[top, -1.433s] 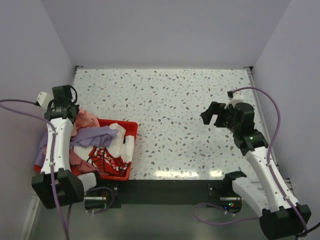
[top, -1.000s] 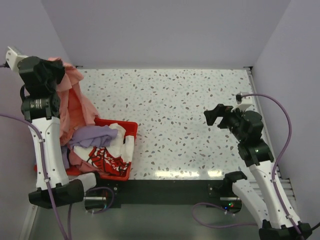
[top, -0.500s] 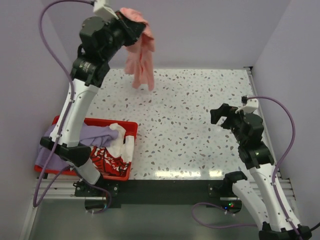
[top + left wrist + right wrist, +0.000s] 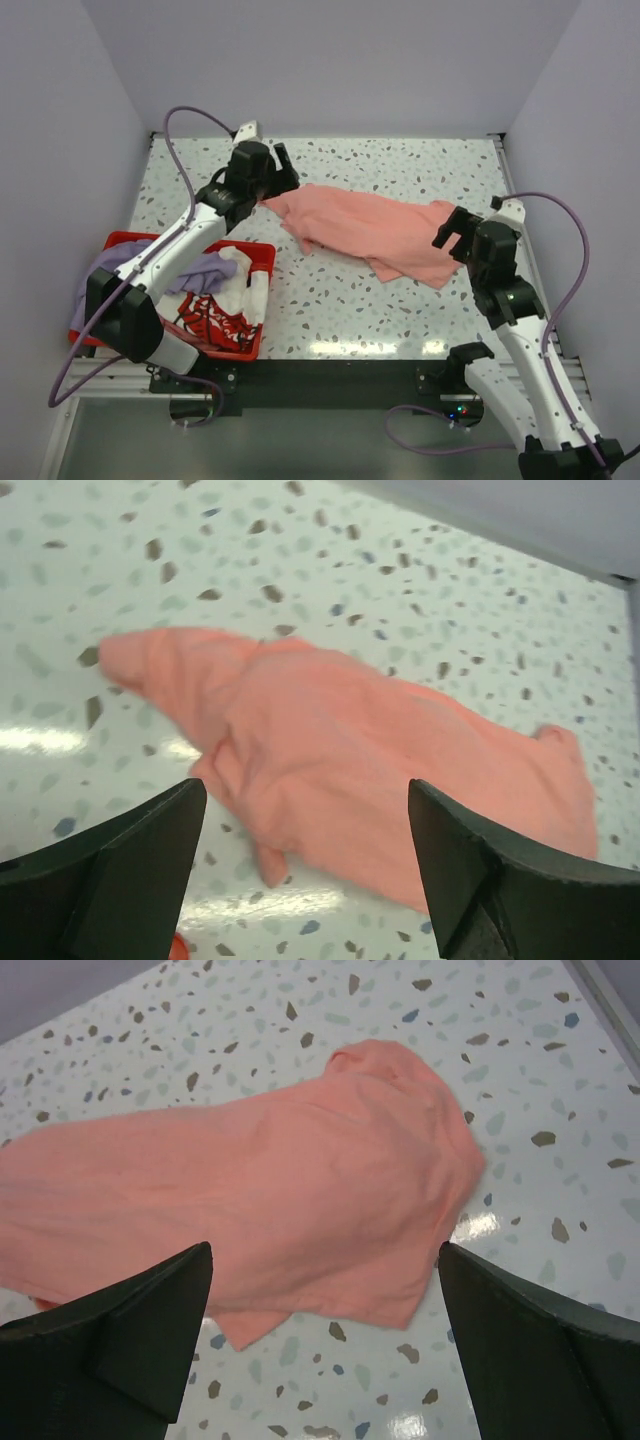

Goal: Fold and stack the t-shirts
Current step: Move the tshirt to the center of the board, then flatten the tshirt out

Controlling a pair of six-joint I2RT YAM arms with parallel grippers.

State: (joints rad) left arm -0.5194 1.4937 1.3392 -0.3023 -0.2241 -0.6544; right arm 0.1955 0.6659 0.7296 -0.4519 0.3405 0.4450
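My right gripper lowers and moves back onto the near corner of the salmon-pink t-shirt's hem (image 4: 439,284) (image 4: 402,1318) next, since that corner sticks out uncovered against bare table.
The salmon-pink t-shirt (image 4: 370,230) lies loosely stretched out on the speckled table, crumpled, running from back left to front right. My left gripper (image 4: 279,176) hangs open just above its left end, and in the left wrist view the cloth (image 4: 340,750) lies free below the wide-apart fingers (image 4: 150,860). My right gripper (image 4: 452,232) is open over the shirt's right end, nothing between its fingers; the shirt's hem (image 4: 270,1190) shows below it. A lavender t-shirt (image 4: 190,268) and a white t-shirt with red print (image 4: 215,312) sit bunched in the crate.
The red plastic crate (image 4: 268,285) stands at the table's front left, beside the left arm's base. Walls close in the table at the back and both sides. A dark rail runs along the front edge (image 4: 350,375).
The left arm swung the pink t-shirt down from high at the back onto the table, then opened and let it go. The right gripper shifted slightly toward the shirt's right end.
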